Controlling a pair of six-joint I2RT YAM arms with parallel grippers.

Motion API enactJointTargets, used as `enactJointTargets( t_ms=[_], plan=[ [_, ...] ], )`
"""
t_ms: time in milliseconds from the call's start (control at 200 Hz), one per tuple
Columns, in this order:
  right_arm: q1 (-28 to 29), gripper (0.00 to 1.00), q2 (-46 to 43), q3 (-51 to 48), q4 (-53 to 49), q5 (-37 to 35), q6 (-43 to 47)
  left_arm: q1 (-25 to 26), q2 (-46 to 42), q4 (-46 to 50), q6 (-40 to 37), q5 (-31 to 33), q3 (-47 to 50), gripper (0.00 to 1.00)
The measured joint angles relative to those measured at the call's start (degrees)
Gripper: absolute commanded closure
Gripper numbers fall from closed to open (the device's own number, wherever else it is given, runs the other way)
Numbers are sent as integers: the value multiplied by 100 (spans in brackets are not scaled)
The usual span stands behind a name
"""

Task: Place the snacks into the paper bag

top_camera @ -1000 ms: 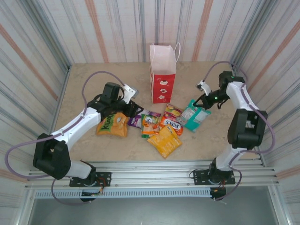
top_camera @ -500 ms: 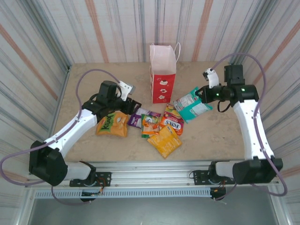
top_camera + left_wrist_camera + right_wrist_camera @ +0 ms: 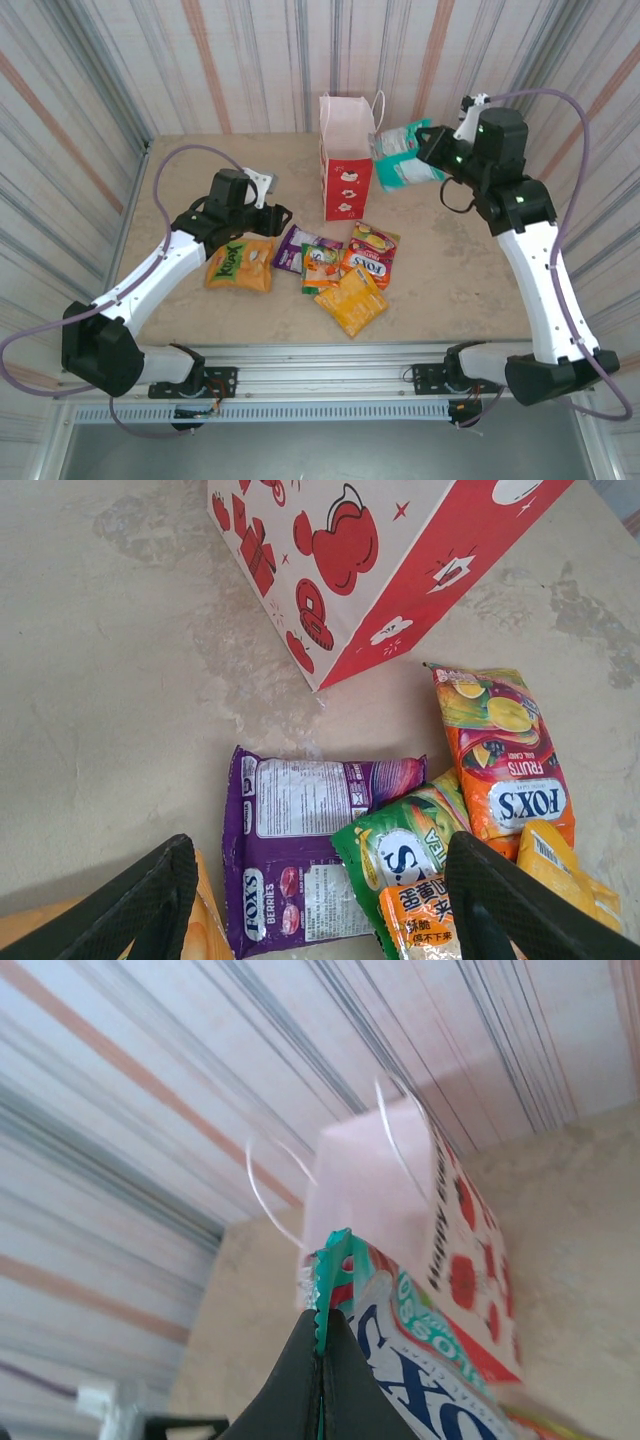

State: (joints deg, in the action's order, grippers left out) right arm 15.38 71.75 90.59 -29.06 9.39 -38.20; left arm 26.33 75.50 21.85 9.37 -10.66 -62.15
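The teal packet (image 3: pixel 400 160) is still hanging outside, beside the bag's rim, so my right gripper will next move outward and over the paper bag's open top (image 3: pixel 346 126) to let go of it.
The paper bag (image 3: pixel 347 160) stands upright at the back middle, white above and red below. My right gripper (image 3: pixel 430 150) is shut on the teal packet (image 3: pixel 400 160) and holds it in the air just right of the bag's top. In the right wrist view the teal packet (image 3: pixel 345 1260) is pinched edge-on in the gripper (image 3: pixel 322 1335), with the bag (image 3: pixel 400 1190) behind it. My left gripper (image 3: pixel 272 216) stands open above the purple packet (image 3: pixel 290 850). A green-white packet (image 3: pixel 400 845) and the red-orange FOX'S packet (image 3: pixel 505 760) lie to its right.
An orange-yellow packet (image 3: pixel 240 265) lies by the left arm, and another yellow-orange one (image 3: pixel 350 300) lies nearest the front edge. Striped walls close in the table on three sides. Bare tabletop (image 3: pixel 450 270) stretches to the right of the packets.
My right arm has lifted the teal packet off the table and carried it back and up to the bag's top. The left gripper has shifted slightly back and to the left.
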Motion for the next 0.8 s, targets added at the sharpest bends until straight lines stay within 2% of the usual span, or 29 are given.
enactJointTargets(
  t_ms=[321,656,802],
  plan=[
    [570,100,1239,778,1196,-826,-782,0,-17,24,105,-17,2,31],
    [680,100,2380,1727,1770,-1248,-1073,0,-59,22,125,-24,76,31],
    [680,100,2697,1840,1858,-1445,-1191,0,-59,22,122,-22,76,31]
  ],
)
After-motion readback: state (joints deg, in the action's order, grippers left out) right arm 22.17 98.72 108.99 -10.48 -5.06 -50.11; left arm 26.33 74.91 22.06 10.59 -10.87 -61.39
